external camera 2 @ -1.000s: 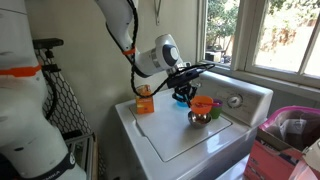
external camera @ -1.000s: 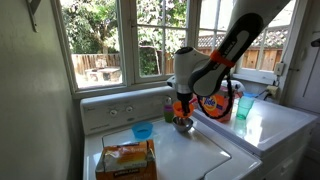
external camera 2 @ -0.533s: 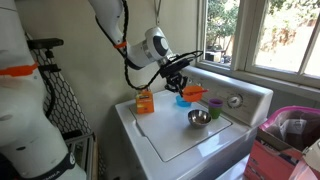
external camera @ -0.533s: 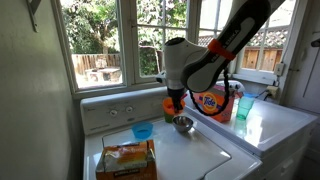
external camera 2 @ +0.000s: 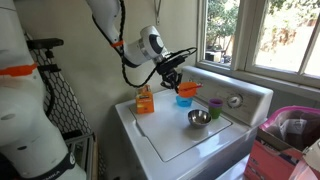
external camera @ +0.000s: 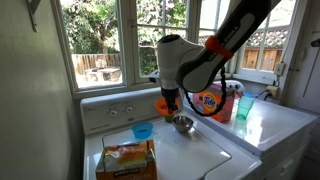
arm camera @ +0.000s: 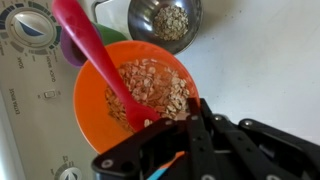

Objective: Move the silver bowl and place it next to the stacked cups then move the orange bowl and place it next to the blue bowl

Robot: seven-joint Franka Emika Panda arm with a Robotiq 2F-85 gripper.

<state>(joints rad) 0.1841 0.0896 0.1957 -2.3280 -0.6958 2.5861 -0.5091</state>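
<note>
The orange bowl (external camera 2: 187, 90) still hangs above the washer, so my gripper must next go down, away from the knob panel, to the bare spot (external camera 2: 172, 114) beside the blue bowl.
My gripper (arm camera: 193, 108) is shut on the rim of the orange bowl (arm camera: 135, 90), which holds oat flakes and a red spoon (arm camera: 90, 45). In both exterior views the orange bowl (external camera: 162, 103) (external camera 2: 187, 90) hangs above the washer top. It is between the silver bowl (external camera: 183, 124) (external camera 2: 199, 118) and the blue bowl (external camera: 143, 131) (external camera 2: 184, 101). The silver bowl (arm camera: 165, 20) also holds flakes. It sits beside the stacked cups (external camera 2: 215, 106), whose purple top (arm camera: 68, 48) peeks out under the spoon.
An orange detergent box (external camera: 213, 103) and a translucent green cup (external camera: 245, 105) stand on the neighbouring machine. An orange Kirkland box stands at the washer's front corner. The knob panel (external camera: 120, 110) and the windows bound the back.
The gripper has carried the orange bowl away from the silver bowl and the cups, toward the blue bowl. The silver bowl has stayed in place.
</note>
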